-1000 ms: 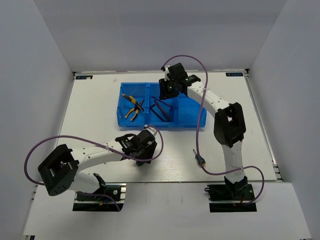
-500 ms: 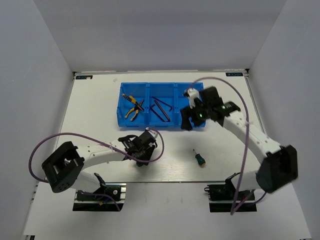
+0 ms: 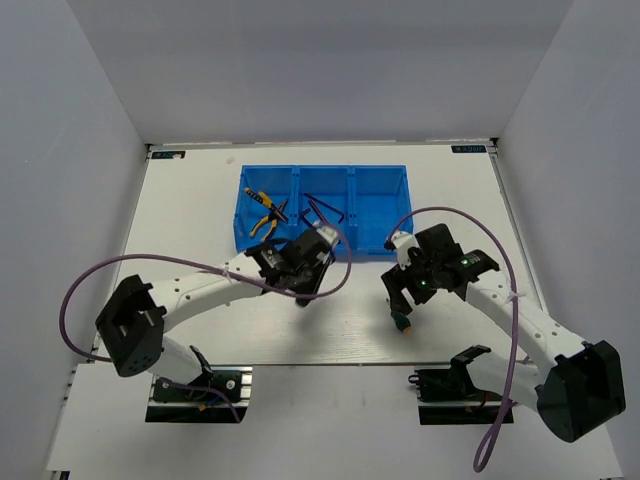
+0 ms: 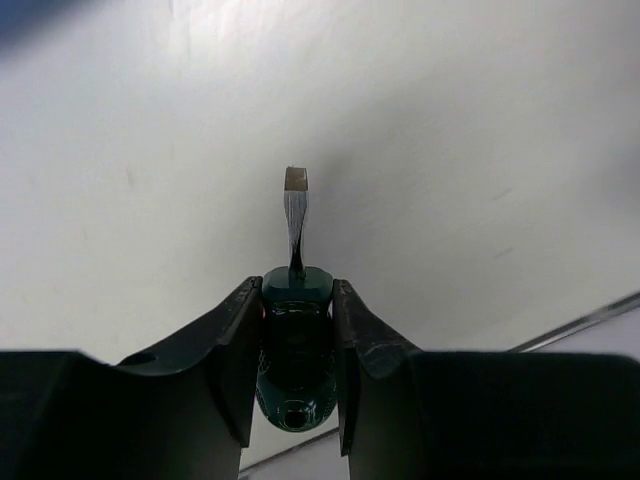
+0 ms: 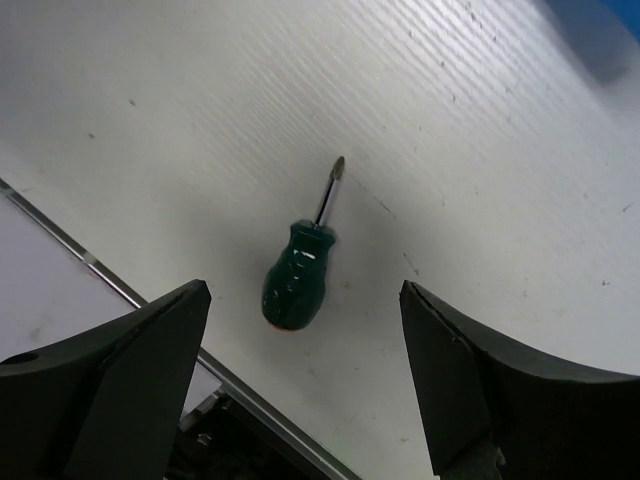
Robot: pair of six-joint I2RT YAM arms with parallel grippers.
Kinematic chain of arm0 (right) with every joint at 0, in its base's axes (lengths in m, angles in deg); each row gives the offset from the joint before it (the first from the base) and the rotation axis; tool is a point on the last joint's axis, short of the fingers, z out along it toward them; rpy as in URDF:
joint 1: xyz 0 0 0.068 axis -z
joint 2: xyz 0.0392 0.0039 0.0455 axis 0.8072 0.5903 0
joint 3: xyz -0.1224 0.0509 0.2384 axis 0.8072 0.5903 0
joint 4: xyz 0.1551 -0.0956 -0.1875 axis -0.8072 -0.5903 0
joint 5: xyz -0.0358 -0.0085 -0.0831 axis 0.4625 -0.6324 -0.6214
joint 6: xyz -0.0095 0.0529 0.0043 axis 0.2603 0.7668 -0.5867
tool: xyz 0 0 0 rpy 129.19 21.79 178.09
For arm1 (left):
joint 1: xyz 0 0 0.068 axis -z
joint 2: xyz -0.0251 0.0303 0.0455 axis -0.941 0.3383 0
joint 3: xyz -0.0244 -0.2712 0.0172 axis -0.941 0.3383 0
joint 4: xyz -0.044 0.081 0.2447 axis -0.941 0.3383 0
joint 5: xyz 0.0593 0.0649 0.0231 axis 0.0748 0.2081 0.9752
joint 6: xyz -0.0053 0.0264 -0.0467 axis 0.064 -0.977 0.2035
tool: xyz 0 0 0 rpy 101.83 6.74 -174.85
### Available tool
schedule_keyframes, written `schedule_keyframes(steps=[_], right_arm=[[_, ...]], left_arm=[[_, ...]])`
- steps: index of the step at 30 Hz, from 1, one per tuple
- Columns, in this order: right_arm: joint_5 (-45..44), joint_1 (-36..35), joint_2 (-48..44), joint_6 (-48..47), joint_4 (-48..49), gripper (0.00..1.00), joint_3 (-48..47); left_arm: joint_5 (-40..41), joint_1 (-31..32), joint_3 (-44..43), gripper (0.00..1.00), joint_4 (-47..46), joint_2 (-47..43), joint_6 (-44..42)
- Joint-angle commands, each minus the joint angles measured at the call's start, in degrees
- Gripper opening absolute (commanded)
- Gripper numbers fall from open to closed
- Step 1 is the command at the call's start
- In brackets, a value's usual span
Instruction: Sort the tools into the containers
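The screwdriver is flat on the tabletop under the spread fingers. I should next bring my right gripper down and slightly back to close around the green handle (image 3: 402, 322) (image 5: 297, 276).
The blue bin (image 3: 365, 247) lies at the table's far centre. Its left compartment holds two yellow-and-black pliers (image 3: 265, 215), its middle one dark hex keys (image 3: 325, 212). My left gripper (image 3: 305, 278) is just in front of the bin. It is shut on a green-handled screwdriver (image 4: 296, 340), held above the table with the flat blade pointing forward. My right gripper (image 3: 408, 297) is open above the second green screwdriver (image 3: 402, 322). In the right wrist view this screwdriver (image 5: 296, 285) lies flat on the table between the spread fingers (image 5: 150, 350), not touched.
The bin's right compartment (image 3: 378, 205) shows no tools. A metal strip (image 5: 110, 280) marks the table's near edge just behind the lying screwdriver. Purple cables loop off both arms. White walls close in the table on three sides.
My left gripper has moved from the near table up towards the bin with its screwdriver. My right arm has swung from over the bin back down over the lying screwdriver.
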Motion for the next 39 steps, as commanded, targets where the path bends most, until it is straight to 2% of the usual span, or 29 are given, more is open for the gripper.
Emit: schedule_keyframes(steps=[1,5,8,16,23,30,32,33,37,39], right_arm=[[-2.9,-0.2,0.8,-1.8,-0.7,0.83,1.9],[-2.9,-0.2,2.2,-1.6,-1.0,0.82,3.6],[-1.5,-0.5,3.1,-1.0,-0.6,0.75,4.7],[-1.0,-1.8,6.3,0.2,1.6,0.68,5.0],[-1.6,-3.3,8.8,0.6,2.2,0.65,5.1],[-3.7,-4.2,12.0,0.9,2.3,0.61,4.6],[-3.8,-4.3,12.6,1.2,2.3,0.58,4.4],[-3.9,-4.3,12.7,1.2,2.3,0.53,4.4],[-4.0,-4.5,13.3,1.2,2.5,0.46,4.3],[-4.0,-4.6,14.0,1.1,2.2,0.44,4.1]], left_arm=[[0.9,-0.4,-14.3,0.01,-0.6,-0.3,-3.5],[3.6,-1.0,-24.8,0.01,-1.4,5.3,-4.7],[5.8,-1.6,-31.9,0.01,-3.2,10.8,-5.2],[10.8,-4.4,-51.3,0.01,-2.0,26.1,-4.4],[8.4,-7.5,-62.8,0.01,-3.1,35.4,-3.8],[1.2,-9.1,-71.0,0.01,-5.2,43.1,-2.5],[-1.2,-9.7,-72.1,0.04,-5.2,44.7,-2.5],[-1.8,-9.7,-72.8,0.06,-5.2,46.1,-1.9],[-4.0,-9.7,-72.2,0.36,-5.7,47.2,-1.9],[-4.7,-9.7,-71.6,0.45,-5.7,47.2,-1.9]])
